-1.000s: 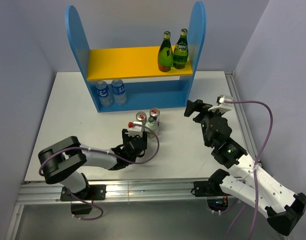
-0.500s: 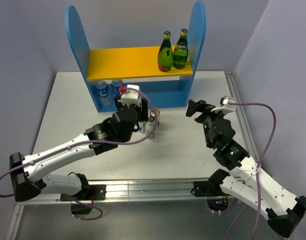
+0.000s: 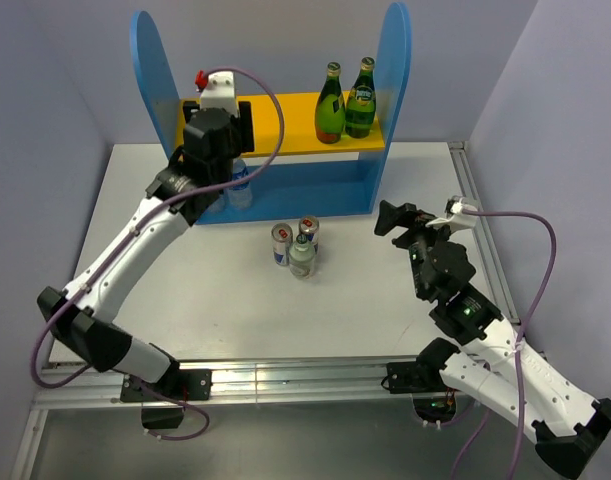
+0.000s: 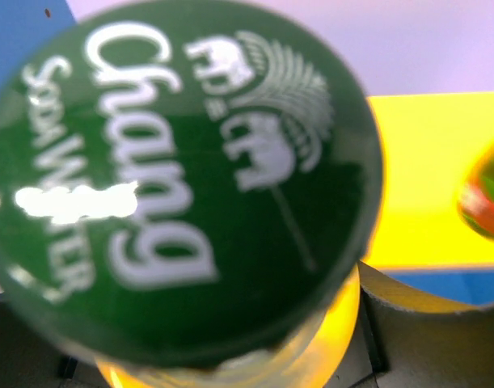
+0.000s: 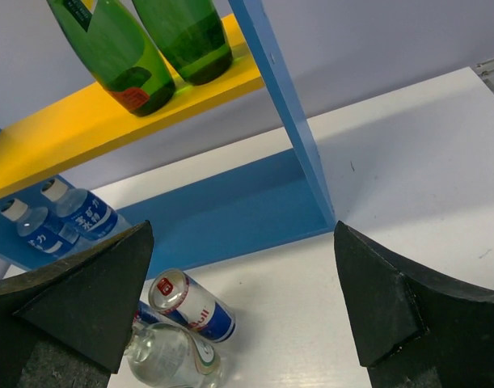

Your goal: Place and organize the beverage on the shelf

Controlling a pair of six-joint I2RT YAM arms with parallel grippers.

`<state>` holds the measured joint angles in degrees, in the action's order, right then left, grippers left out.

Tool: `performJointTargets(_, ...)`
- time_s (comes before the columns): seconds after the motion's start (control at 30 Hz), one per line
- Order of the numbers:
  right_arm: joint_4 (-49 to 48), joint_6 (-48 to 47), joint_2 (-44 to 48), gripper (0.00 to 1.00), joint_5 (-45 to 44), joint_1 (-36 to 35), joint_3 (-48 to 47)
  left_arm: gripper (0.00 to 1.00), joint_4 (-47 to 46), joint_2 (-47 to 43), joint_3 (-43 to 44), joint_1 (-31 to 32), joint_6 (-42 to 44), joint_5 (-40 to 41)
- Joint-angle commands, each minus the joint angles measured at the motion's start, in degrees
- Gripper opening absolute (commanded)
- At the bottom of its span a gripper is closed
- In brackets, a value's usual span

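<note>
The bottle in my left gripper goes away from my base and down toward the nearer blue side panel next, onto the yellow board's empty end.
My left gripper (image 3: 233,135) is raised in front of the left end of the shelf's yellow upper board (image 3: 275,125). It is shut on a glass soda bottle whose green cap (image 4: 182,178) fills the left wrist view; a finger (image 4: 428,323) shows beside the glass. Two red-and-blue cans (image 3: 281,243) (image 3: 308,230) and a clear bottle (image 3: 302,258) stand on the table in front of the shelf. My right gripper (image 3: 395,218) hovers open to their right, with nothing between its fingers (image 5: 77,299).
Two green bottles (image 3: 330,105) (image 3: 361,98) stand at the right end of the upper board. Small water bottles (image 3: 240,182) sit at the left of the blue base. Tall blue side panels (image 3: 393,60) flank the shelf. Walls close in at the back and both sides.
The left arm has risen from the cans on the table to the left end of the upper board, carrying the bottle. The right gripper has shifted slightly and stays open.
</note>
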<state>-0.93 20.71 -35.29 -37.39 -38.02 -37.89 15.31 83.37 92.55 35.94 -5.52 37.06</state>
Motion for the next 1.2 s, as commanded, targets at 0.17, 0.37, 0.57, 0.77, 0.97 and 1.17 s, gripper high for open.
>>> performJointTargets(0.17,-2.4,1.1,1.5,0.99,0.2,-0.3,1.0,0.0,-5.9,6.5,10.5,-12.5,-1.3,-11.0)
performJointTargets(0.37,-2.6,1.2,2.1,0.99,0.2,-0.2,1.5,0.0,-8.1,11.8,12.0,-16.7,-2.0,-13.0)
performJointTargets(0.57,-2.4,1.1,2.2,0.99,-0.3,-0.3,1.5,0.0,-9.2,14.1,10.6,-18.3,-3.5,-12.9)
performJointTargets(0.77,-2.3,1.2,1.8,0.99,-0.3,-0.3,1.5,0.57,-10.5,13.5,7.1,-19.3,-5.5,-11.1)
performJointTargets(0.97,-2.4,1.4,1.8,0.99,-0.3,-0.2,1.8,0.99,-12.6,10.0,2.2,-19.3,-6.7,-11.4)
performJointTargets(1.17,-2.4,1.5,1.5,0.99,-0.7,-0.2,1.8,0.99,-11.9,3.7,-1.2,-18.5,-8.5,-12.9)
